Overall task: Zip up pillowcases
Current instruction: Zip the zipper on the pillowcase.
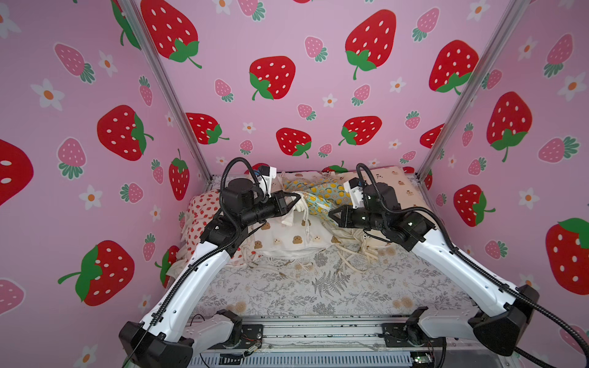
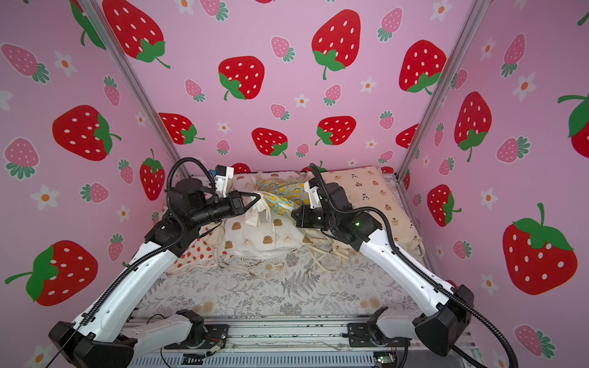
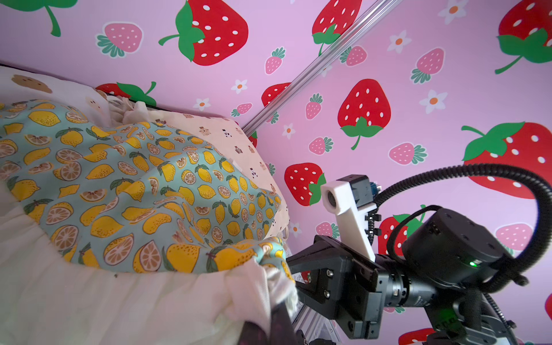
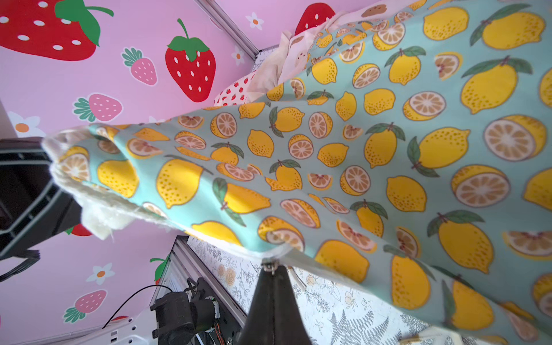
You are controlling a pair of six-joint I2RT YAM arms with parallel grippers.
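Note:
My right gripper should move away from my left gripper along the cloth's lower edge (image 4: 363, 285) and then let go of the small zipper pull, because that edge continues past it.
The lemon-print teal pillowcase (image 1: 322, 195) (image 2: 287, 195) hangs lifted and stretched between my two grippers, above the other pillowcases at the back. My left gripper (image 1: 298, 199) (image 3: 277, 316) is shut on its cream ruffled corner (image 3: 263, 286). My right gripper (image 1: 331, 212) (image 4: 271, 268) is shut on the small metal zipper pull (image 4: 270, 264) at the cloth's lower edge. The lemon print (image 4: 388, 149) fills most of the right wrist view. The bear-face pillowcase (image 1: 293, 239) lies underneath, the strawberry one (image 1: 204, 210) at the left, the tiny-bear cream one (image 1: 401, 184) at the back right.
A grey fern-print sheet (image 1: 318, 286) covers the table in front of the pile. Loose cream ruffles and cords (image 1: 350, 251) trail onto it. Pink strawberry walls and metal corner posts (image 1: 446, 133) close in three sides. The arm bases sit on a rail (image 1: 318, 331) in front.

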